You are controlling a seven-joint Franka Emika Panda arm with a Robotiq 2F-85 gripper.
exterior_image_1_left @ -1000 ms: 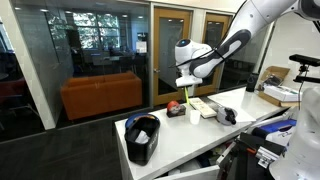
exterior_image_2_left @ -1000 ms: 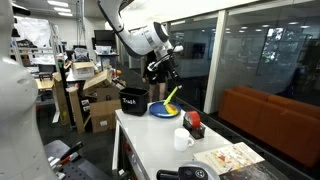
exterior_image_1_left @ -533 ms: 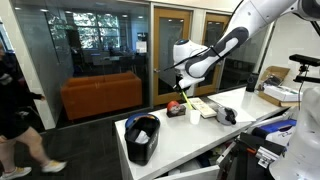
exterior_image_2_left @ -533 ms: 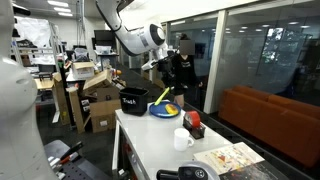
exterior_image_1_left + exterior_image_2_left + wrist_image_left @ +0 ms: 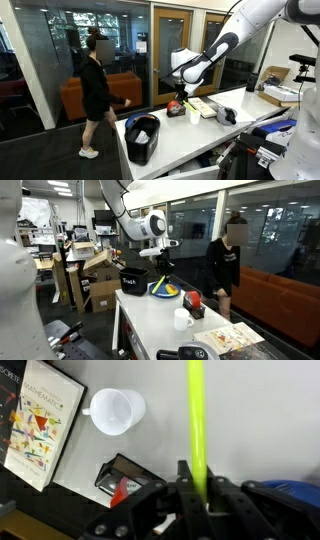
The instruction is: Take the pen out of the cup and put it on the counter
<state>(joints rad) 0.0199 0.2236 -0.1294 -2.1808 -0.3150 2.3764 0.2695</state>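
My gripper lowers toward the bare counter [image 5: 163, 319] beside the white mug next and opens to release the pen, since that clear space lies below it.
My gripper [image 5: 198, 482] is shut on the pen [image 5: 196, 415], a thin yellow-green stick that points away from the jaws. In an exterior view the gripper [image 5: 161, 260] holds the pen [image 5: 161, 279] slanting down over a blue plate [image 5: 165, 290], above the white counter [image 5: 150, 320]. The tape dispenser [image 5: 128, 478], low and dark grey with red on it, stands on the counter to one side of the gripper. It also shows in both exterior views [image 5: 193, 304] [image 5: 175, 106]. The gripper [image 5: 178, 82] hangs higher than it and off to one side.
A white mug [image 5: 117, 410] [image 5: 181, 318] and a book [image 5: 38, 420] [image 5: 230, 338] lie beyond the tape dispenser. A large black bin [image 5: 142, 138] [image 5: 133, 279] stands at the counter's end. A person [image 5: 95, 90] walks in front of the glass wall.
The gripper has carried the pen a little away from the tape dispenser, toward the blue plate and the bin end. A person has walked into view in front of the glass.
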